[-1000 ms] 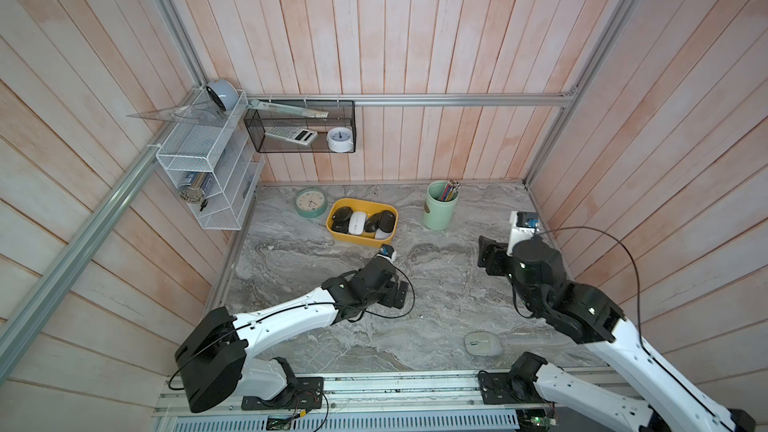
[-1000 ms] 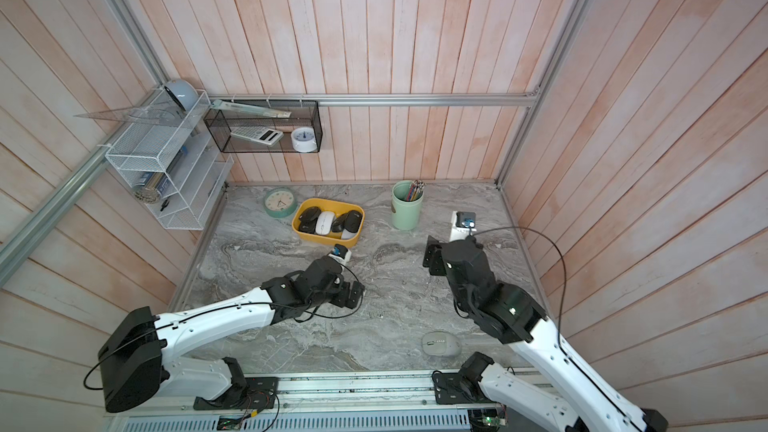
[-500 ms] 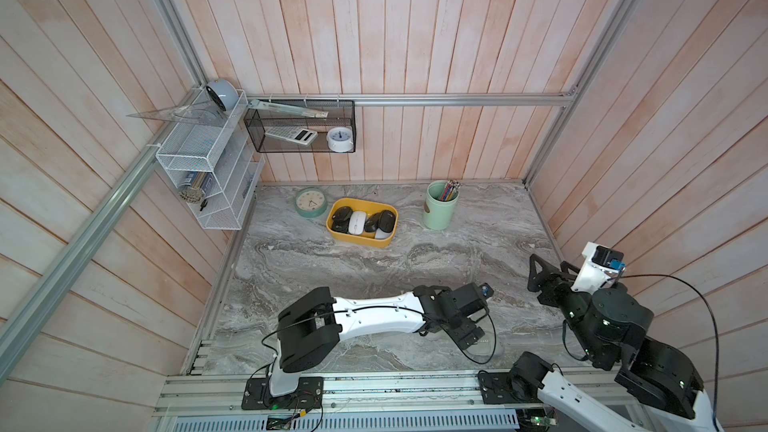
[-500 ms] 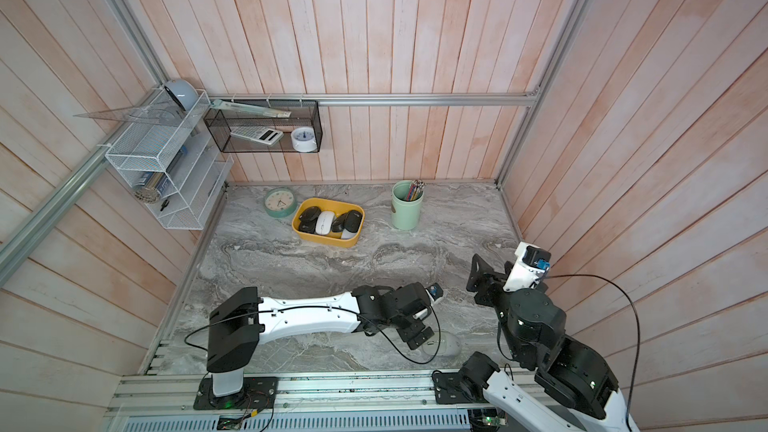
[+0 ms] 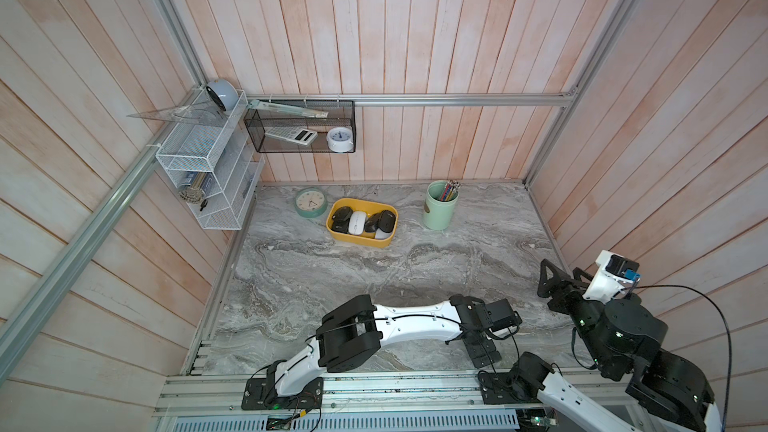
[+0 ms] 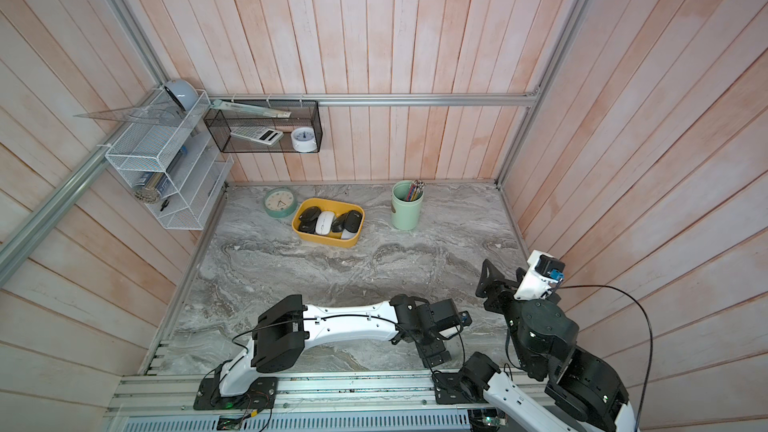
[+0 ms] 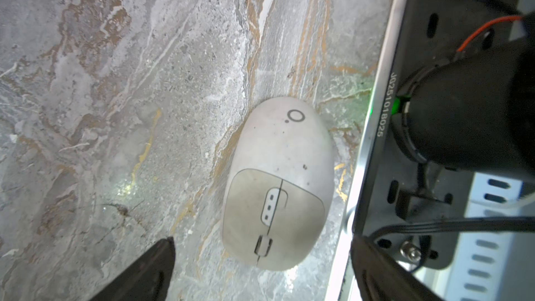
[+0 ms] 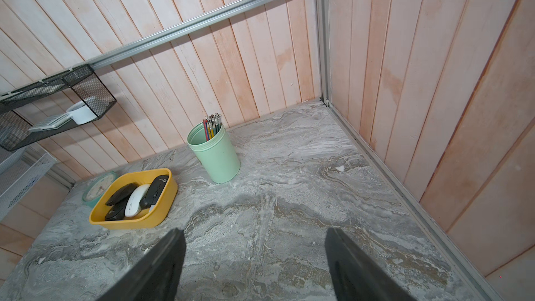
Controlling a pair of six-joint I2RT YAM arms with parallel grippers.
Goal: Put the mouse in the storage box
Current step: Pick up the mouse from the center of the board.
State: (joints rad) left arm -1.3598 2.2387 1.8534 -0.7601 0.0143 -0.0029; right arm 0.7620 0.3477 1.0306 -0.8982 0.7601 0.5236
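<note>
My left gripper is just above the mouse's wheel end (image 7: 269, 227), and its open fingers are already on either side of the mouse there, so it should go down around it and close.
A pale grey mouse (image 7: 278, 183) lies on the marble table by the front rail. My left gripper (image 7: 263, 241) hangs open just above it, with the mouse's wheel end between the two dark fingertips. In both top views the left gripper (image 5: 484, 353) hides the mouse. The storage box (image 5: 357, 240), a mustard-yellow tub, stands at the back of the table (image 6: 324, 239) with several black and white mice inside. At the right side my right gripper (image 5: 561, 280) is raised and open with nothing in it (image 8: 254, 231), facing the storage box (image 8: 136, 222).
A mint pen cup (image 5: 441, 205) stands right of the box and a round green clock (image 5: 311, 202) left of it. A black mesh basket (image 5: 299, 126) and a white wire rack (image 5: 203, 168) hang on the walls. The right arm's base (image 7: 463, 111) sits beside the mouse.
My left arm swung from beside the box to the front right, over the mouse. My right arm drew back toward the right wall. In the last half second the left has moved a little further to the front right, while the right has barely moved.
</note>
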